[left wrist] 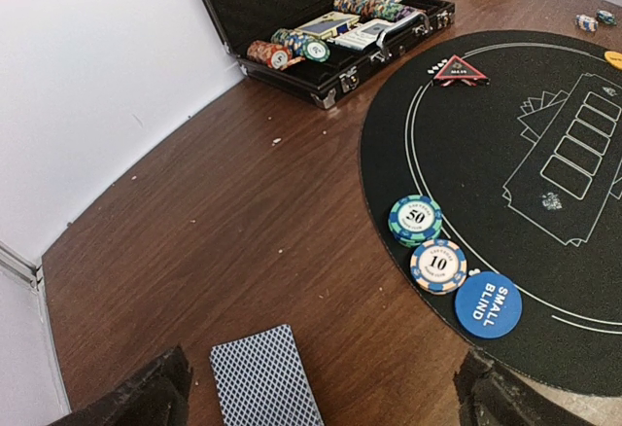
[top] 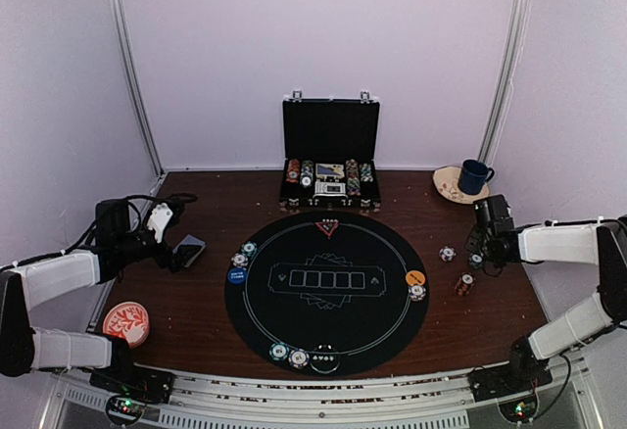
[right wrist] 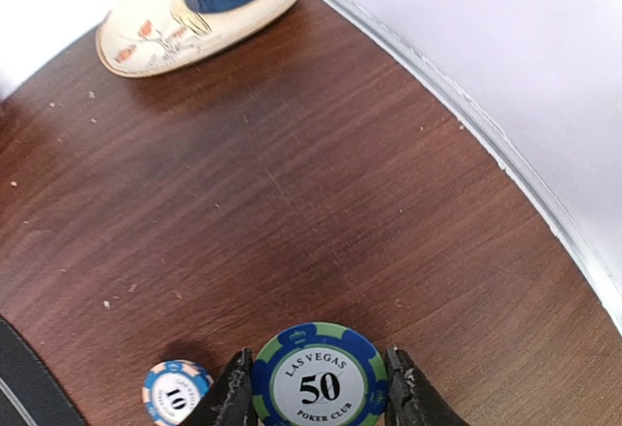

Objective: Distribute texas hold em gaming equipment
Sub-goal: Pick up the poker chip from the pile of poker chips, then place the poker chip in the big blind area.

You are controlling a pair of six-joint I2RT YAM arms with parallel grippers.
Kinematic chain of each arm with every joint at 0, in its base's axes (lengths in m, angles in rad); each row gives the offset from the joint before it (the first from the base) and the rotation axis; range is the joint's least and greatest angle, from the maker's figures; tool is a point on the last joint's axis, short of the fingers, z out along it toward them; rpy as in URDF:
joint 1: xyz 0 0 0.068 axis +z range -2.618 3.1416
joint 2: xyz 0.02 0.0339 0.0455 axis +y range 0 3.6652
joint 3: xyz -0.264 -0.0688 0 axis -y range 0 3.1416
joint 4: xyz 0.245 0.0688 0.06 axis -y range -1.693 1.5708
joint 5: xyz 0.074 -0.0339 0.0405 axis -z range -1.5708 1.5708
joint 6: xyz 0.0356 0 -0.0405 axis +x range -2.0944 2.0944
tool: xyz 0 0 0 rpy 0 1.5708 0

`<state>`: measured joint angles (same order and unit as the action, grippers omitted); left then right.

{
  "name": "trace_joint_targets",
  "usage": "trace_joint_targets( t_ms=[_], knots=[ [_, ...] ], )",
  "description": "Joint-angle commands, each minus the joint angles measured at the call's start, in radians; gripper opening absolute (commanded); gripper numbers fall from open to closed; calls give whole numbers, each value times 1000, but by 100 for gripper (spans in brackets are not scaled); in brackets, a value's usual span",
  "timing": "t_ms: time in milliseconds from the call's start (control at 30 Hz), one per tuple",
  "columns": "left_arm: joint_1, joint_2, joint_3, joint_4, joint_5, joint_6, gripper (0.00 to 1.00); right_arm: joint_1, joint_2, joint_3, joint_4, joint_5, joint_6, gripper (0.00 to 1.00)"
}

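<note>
The chip in my right gripper will go back and left in the top view, to be released on the mat beside the orange disc's chip, which lacks a partner.
My right gripper (right wrist: 320, 392) is shut on a blue-and-green "50" poker chip (right wrist: 320, 379), its fingertips (right wrist: 233, 395) against both edges. A smaller-looking "10" chip (right wrist: 175, 394) lies on the wood to its left. In the top view this gripper (top: 477, 255) is right of the black round mat (top: 372, 323). My left gripper (left wrist: 326, 402) is open, its jaws wide on either side of a grey-blue-backed card deck (left wrist: 264, 382) on the wood. A 50 chip (left wrist: 415, 219), a 10 chip (left wrist: 438, 266) and a blue "small blind" disc (left wrist: 488, 305) lie on the mat's left edge.
A red triangle marker (top: 327, 227) lies at the mat's far edge, an orange disc (top: 415, 278) at its right, chips (top: 288, 355) at its near edge. A red chip stack (top: 464, 283), the open black briefcase (top: 330, 155), a saucer with blue cup (top: 460, 184), and a red-and-white dish (top: 126, 322) surround it.
</note>
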<state>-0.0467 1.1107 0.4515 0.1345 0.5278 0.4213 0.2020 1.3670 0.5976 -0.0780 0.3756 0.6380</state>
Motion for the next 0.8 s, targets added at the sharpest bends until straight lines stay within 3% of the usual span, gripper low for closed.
trace_joint_targets(
  t_ms=[0, 367, 767],
  knots=[
    [-2, -8, -5, 47, 2, 9, 98, 50, -77, -5, -22, 10, -19, 30],
    [-2, -1, -5, 50, -5, 11, 98, 420, -250, 57, -170, 55, -80, 30],
    [-2, -14, -7, 47, -7, 11, 98, 792, -260, -17, -287, 145, 238, 30]
  ],
)
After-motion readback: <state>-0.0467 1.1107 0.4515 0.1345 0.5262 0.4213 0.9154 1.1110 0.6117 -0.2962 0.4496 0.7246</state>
